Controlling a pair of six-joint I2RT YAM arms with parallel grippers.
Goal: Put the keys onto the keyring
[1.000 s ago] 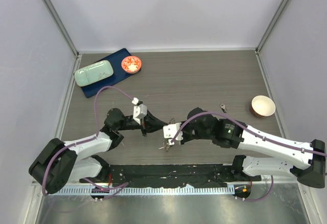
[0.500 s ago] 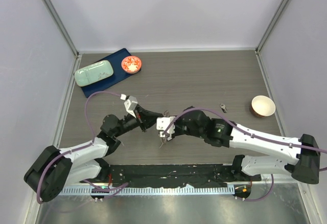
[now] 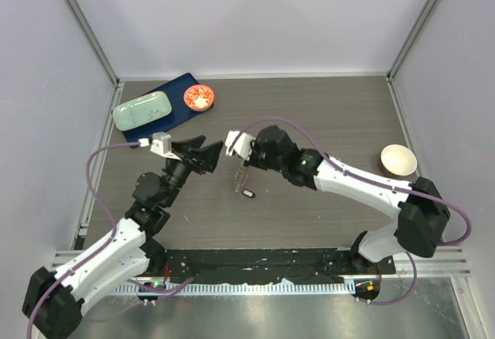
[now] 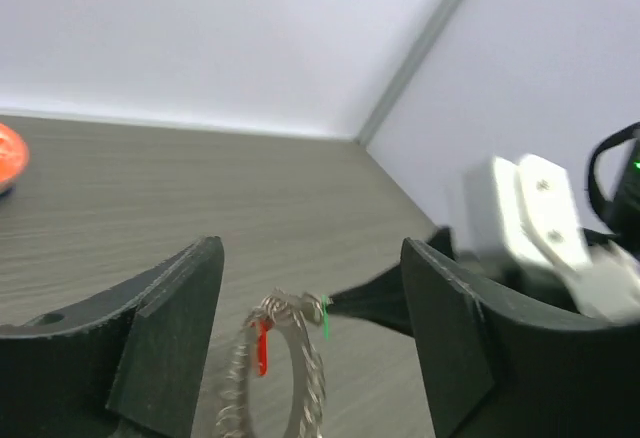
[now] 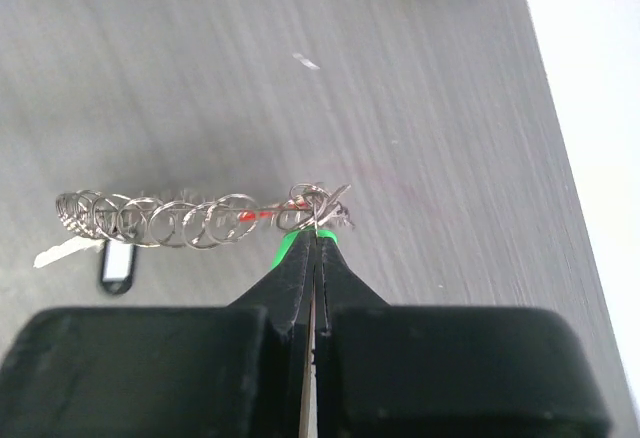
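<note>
My right gripper will next lower the hanging keyring flat onto the tabletop (image 5: 150, 270), below and back of where my right gripper is now, and let go of the green tag (image 5: 287, 249) there.
The keyring (image 3: 242, 176) hangs on edge above the table, a silvery ring of many small loops. My right gripper (image 3: 242, 161) is shut on its top, where a green key tag (image 5: 287, 249) is pinched beside the fingers. A red key tag (image 5: 254, 216) lies along the keyring (image 5: 180, 220). My left gripper (image 3: 212, 155) stands open just left of it. In the left wrist view, its two fingers straddle the keyring (image 4: 298, 378) without touching. The red tag (image 4: 262, 348) and green tag (image 4: 326, 319) show near the top, at my right gripper's fingertips.
A small dark tag (image 3: 247, 193) hangs from the ring, with a metal key (image 5: 60, 251). At back left, a blue tray (image 3: 179, 85) holds a pale green case (image 3: 142, 111) and a red bowl (image 3: 199, 97). A cream bowl (image 3: 397, 160) sits at right.
Both arms have swung toward the back. My right gripper carried the keyring along. My left gripper went from shut to open.
</note>
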